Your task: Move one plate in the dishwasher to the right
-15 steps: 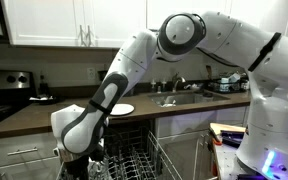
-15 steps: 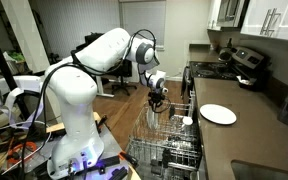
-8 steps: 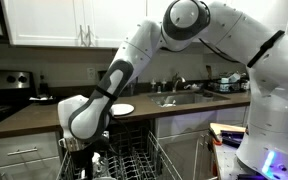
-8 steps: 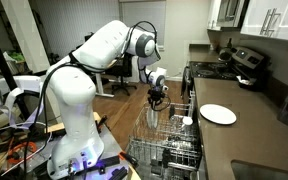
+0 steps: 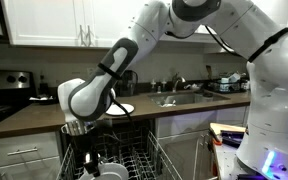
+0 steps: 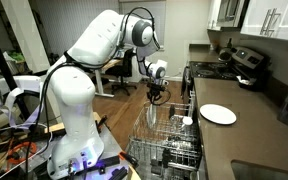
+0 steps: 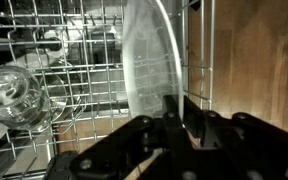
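My gripper moves the white plate (image 6: pixel 152 116) back along the rack next, away from the drinking glass. It then releases the plate's rim where open pegs show on that side of the rack.
The dishwasher's grey wire rack (image 5: pixel 136 160) is pulled out below the counter and shows in both exterior views (image 6: pixel 172 140). My gripper (image 7: pixel 174 106) is shut on the rim of a white plate (image 7: pixel 146 60), which stands on edge over the rack's tines. In an exterior view the gripper (image 6: pixel 156 96) hangs above the far end of the rack with the held white plate (image 6: pixel 152 116) below it. In the other one the gripper (image 5: pixel 87 148) is low at the rack's left part, and the plate (image 5: pixel 108 169) shows beside it.
A white plate (image 6: pixel 218 114) lies on the dark counter (image 5: pixel 44 112). A clear drinking glass sits in the rack left of the held plate. A sink (image 5: pixel 179 98) and a black stove (image 6: pixel 234 62) stand along the counter. Wooden floor lies beside the rack.
The arm has risen over the last second. The gripper and the held white plate have moved up from the rack's tines.
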Motion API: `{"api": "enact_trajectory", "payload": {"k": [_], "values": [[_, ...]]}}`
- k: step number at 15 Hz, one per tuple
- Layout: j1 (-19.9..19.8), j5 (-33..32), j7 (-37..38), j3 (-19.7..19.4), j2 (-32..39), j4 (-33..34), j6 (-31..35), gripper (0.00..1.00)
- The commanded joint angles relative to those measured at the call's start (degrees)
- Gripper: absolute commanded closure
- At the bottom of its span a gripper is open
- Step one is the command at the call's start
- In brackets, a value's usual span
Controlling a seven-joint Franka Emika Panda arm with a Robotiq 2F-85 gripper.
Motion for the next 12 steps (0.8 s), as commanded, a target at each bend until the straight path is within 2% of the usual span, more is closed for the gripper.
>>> {"api": "enact_trajectory", "payload": {"k": [1,4,12], "values": [[-0.57,2.24,-1.35,0.24,-6.09,-4.68,-4.09,0.97],[-0.11,2.29,-0.74,-0.28,-7.98,-6.99,-4.74,0.97],[0.33,1.85,2.14,-2.38,-9.22,-15.91,0.02,0.97]]}}
